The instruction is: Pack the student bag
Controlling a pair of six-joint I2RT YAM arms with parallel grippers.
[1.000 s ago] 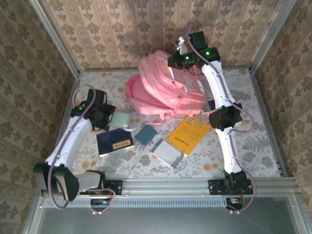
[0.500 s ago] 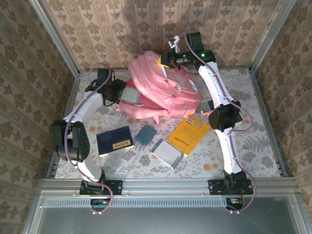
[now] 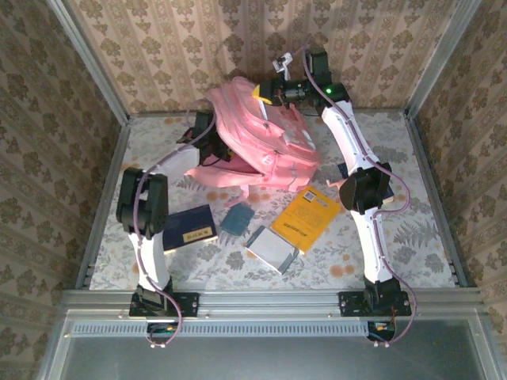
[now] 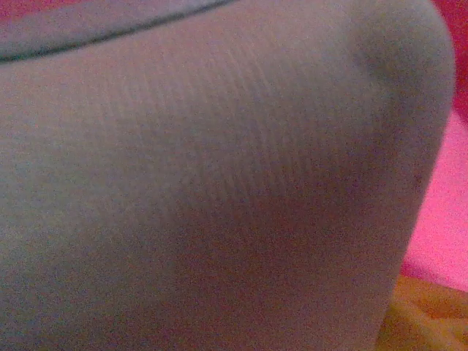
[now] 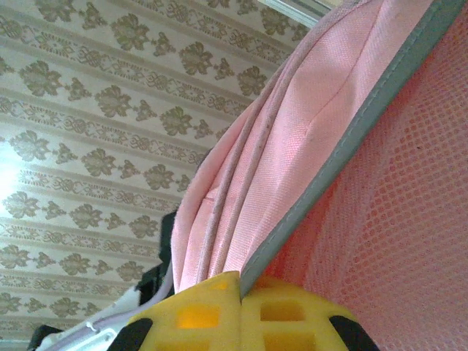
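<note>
The pink bag is still tilted and held up by its edge, so the robot's right gripper will next lower the bag's grey-trimmed edge [image 5: 257, 263] toward the table, then let go of it.
The student bag [image 3: 269, 146], a large pink backpack, stands tilted at the back middle of the table. My right gripper [image 3: 265, 91] is shut on its top edge; in the right wrist view the yellow fingertips [image 5: 219, 314] pinch the grey trim [image 5: 351, 153] of the pink fabric [image 5: 292, 146]. My left arm's wrist [image 3: 203, 131] reaches into the bag's left side, and its fingers are hidden there. A pale grey rounded surface [image 4: 219, 183] lies close in front of the left wrist camera, with pink fabric [image 4: 446, 212] at its right.
In front of the bag lie a dark blue book [image 3: 187, 228], a small teal notebook [image 3: 237, 218], a yellow book [image 3: 306, 218] and a grey book [image 3: 272, 249]. Patterned walls close in the table on the left, back and right.
My left arm swung from the left of the table up to the bag, carrying a pale box that is now out of sight from above. My right gripper pulled the bag's top up and leftwards.
</note>
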